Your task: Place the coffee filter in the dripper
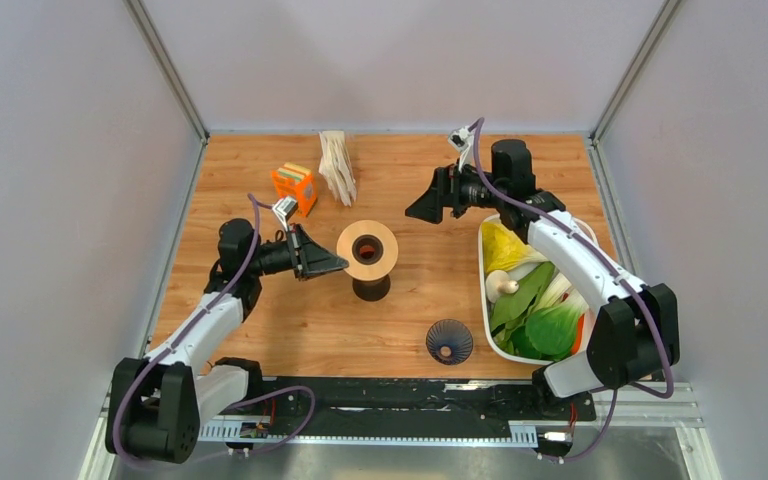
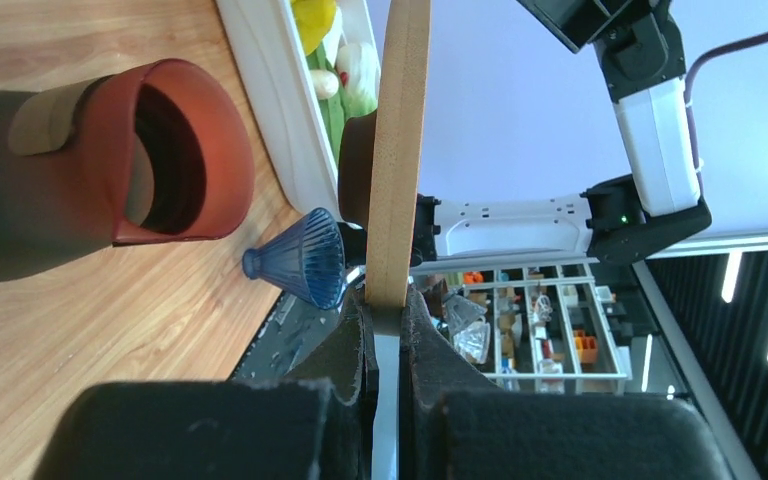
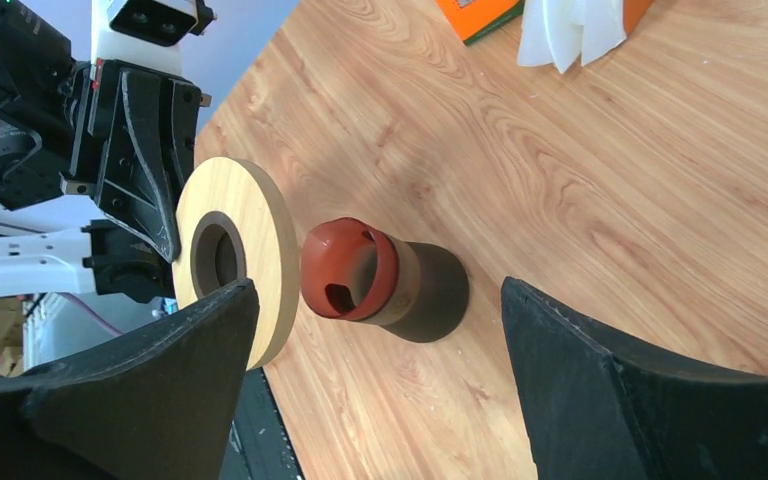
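Observation:
The left gripper lowers next until the tan wooden ring rests on the pot's red opening (image 1: 367, 251) (image 2: 184, 150) and releases the ring, as it still hangs above the pot.
The dripper (image 1: 449, 341), a small dark blue ribbed cone, stands near the front edge of the table; it also shows in the left wrist view as the dripper (image 2: 300, 260). White coffee filter papers (image 1: 338, 166) lie in a fan-shaped stack at the back, and the right wrist view catches the coffee filter stack (image 3: 570, 30) at its top edge. My left gripper (image 1: 336, 264) is shut on the rim of a tan wooden ring (image 1: 367, 250), held above a brown pot (image 1: 371, 288). My right gripper (image 1: 420, 208) hangs open and empty, right of the ring.
An orange box (image 1: 295, 187) sits left of the filters. A white tub (image 1: 485, 290) of vegetables fills the right side. Seen from the left wrist, the ring (image 2: 400, 150) is edge-on between my fingers, with the pot (image 2: 110, 170) to its left.

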You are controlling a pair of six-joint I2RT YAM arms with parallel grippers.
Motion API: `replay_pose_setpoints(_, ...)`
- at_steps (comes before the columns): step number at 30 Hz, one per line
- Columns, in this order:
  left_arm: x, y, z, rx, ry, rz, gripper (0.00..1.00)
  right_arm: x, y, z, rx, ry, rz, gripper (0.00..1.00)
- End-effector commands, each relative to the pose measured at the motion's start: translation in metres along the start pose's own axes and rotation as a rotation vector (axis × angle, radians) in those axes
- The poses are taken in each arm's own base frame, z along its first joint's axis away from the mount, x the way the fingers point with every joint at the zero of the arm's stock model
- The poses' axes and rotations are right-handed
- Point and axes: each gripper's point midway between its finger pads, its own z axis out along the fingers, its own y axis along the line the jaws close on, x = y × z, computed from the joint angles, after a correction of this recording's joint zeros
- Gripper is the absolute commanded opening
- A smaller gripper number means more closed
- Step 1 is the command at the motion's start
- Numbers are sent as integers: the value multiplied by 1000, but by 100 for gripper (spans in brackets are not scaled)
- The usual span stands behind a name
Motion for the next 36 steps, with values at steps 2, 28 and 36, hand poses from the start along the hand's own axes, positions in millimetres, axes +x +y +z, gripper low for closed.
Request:
replay_pose_setpoints(2,-11,-1,3,4,16,-16,0,-3,-1,-4,33,-23,-72,95)
replay_pose_setpoints(28,-23,42,13,-82,61,-130,0,11,9,1,-16,20,-68,93)
replay_pose_setpoints(36,-20,54,12,-120,89,-144,0,12,8,2,-16,25,-71,93)
